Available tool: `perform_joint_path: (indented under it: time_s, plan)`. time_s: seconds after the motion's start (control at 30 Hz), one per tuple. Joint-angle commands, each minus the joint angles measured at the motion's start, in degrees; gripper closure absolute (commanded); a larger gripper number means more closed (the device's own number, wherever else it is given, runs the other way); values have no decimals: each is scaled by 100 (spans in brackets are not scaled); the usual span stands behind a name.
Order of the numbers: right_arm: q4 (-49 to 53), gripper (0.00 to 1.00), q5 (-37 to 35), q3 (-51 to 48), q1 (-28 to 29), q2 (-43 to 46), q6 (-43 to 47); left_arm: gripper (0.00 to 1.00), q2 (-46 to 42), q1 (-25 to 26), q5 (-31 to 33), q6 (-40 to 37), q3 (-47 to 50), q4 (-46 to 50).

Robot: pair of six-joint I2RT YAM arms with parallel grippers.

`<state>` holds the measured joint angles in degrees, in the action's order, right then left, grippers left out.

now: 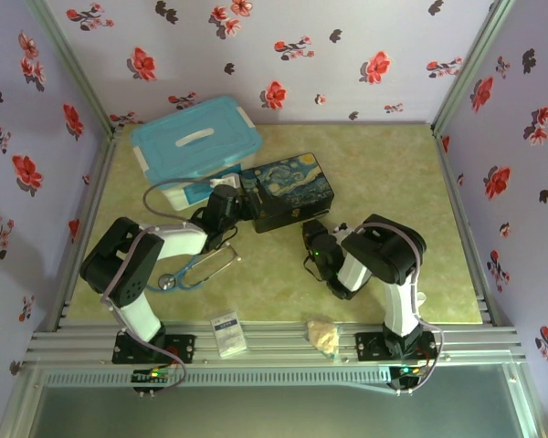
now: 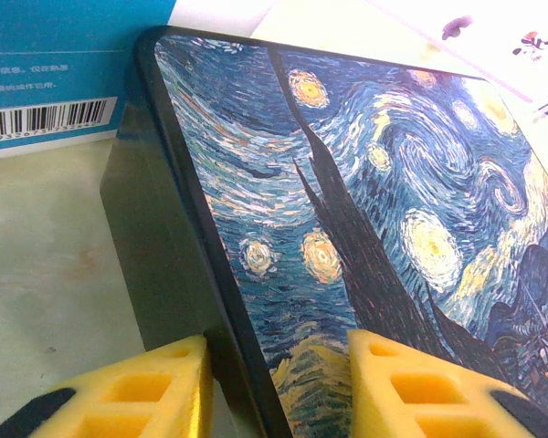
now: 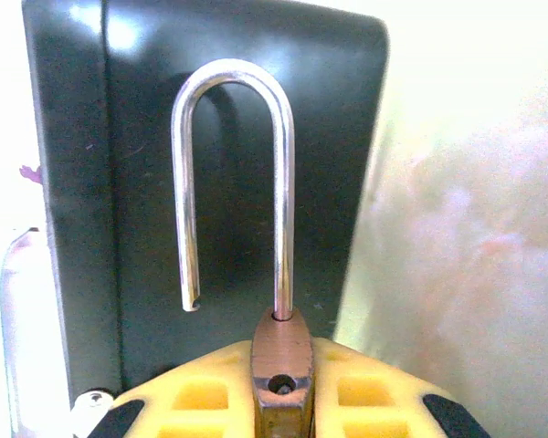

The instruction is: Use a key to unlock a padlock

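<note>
The shackle is open, so my right gripper should next back away from the painted box [image 1: 297, 187], turn, lower the padlock onto the tabletop in front of it and let go.
In the right wrist view the brass padlock [image 3: 281, 360] stands upright between my yellow fingers, with my right gripper [image 3: 281, 401] shut on its body. Its silver shackle [image 3: 233, 87] is raised. The shackle's free end hangs clear of the empty hole in the body. Behind it is the dark side of the painted box [image 3: 338, 137]. My right gripper [image 1: 312, 239] sits just in front of the painted box [image 1: 297, 187]. My left gripper [image 1: 240, 203] is at the box's left end. Its fingers [image 2: 155, 392] straddle the painted box's [image 2: 365, 201] lid edge. The key is hidden.
A white container with a blue lid [image 1: 196, 146] stands behind the box at back left. A stethoscope [image 1: 196, 269] lies under the left arm. A white packet [image 1: 227, 333] and a crumpled pale lump [image 1: 324, 336] rest on the front rail. Floral walls enclose the table.
</note>
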<state>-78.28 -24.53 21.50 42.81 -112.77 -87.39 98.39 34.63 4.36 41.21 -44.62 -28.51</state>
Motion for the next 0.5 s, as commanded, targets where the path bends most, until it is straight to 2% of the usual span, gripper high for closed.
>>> perform_joint_path:
  time_s: [0.0, 0.17, 0.27, 0.33, 0.47]
  plan:
    - [-110, 100, 962, -188, -242, 312, 572, 62, 426, -51, 43, -518, 276, 1892]
    - [17, 100, 2845, -298, -815, 337, 587, 55, 435, -122, 39, -622, -18, 2075]
    - [-112, 100, 3402, -547, -1018, 265, 470, 52, 435, -188, -30, -670, -195, 2117]
    - [-44, 100, 3511, -729, -1040, 330, 583, 51, 452, -211, -67, -713, -332, 2169]
    - [832, 100, 3862, -940, -1187, 650, 896, 48, 517, -237, -68, -803, -607, 2309]
